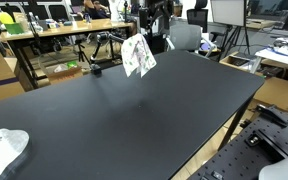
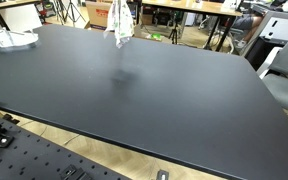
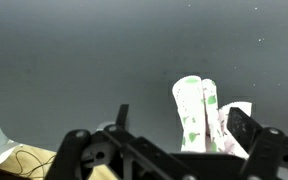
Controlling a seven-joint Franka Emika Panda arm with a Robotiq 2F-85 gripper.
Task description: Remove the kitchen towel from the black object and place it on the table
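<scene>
Next, my gripper shifts toward the right in the wrist view and closes on the towel's raised fold [image 1: 136, 41] [image 3: 197, 118], which stands nearer the finger at that side.
The kitchen towel [image 1: 138, 56], a small white cloth with green print, hangs crumpled in the air above the far part of the black table [image 1: 134, 120]. It also shows in an exterior view as the towel [image 2: 120, 23], with its shadow on the table [image 2: 164, 100] below. In the wrist view the towel [image 3: 196, 112] hangs down between the fingers of my gripper [image 3: 184, 115], close against the right finger [image 3: 246, 128]. The jaws stand wide open. A black object is partly hidden, and it carries the towel.
A larger flat, clear plastic plate with screws [image 1: 4, 148] lies at one corner of the table, seen in both exterior views [image 2: 9, 40]. A small black thing with a thin rod [image 1: 94, 69] sits near the far edge. Cluttered desks [image 1: 54, 35] and chairs stand beyond the table.
</scene>
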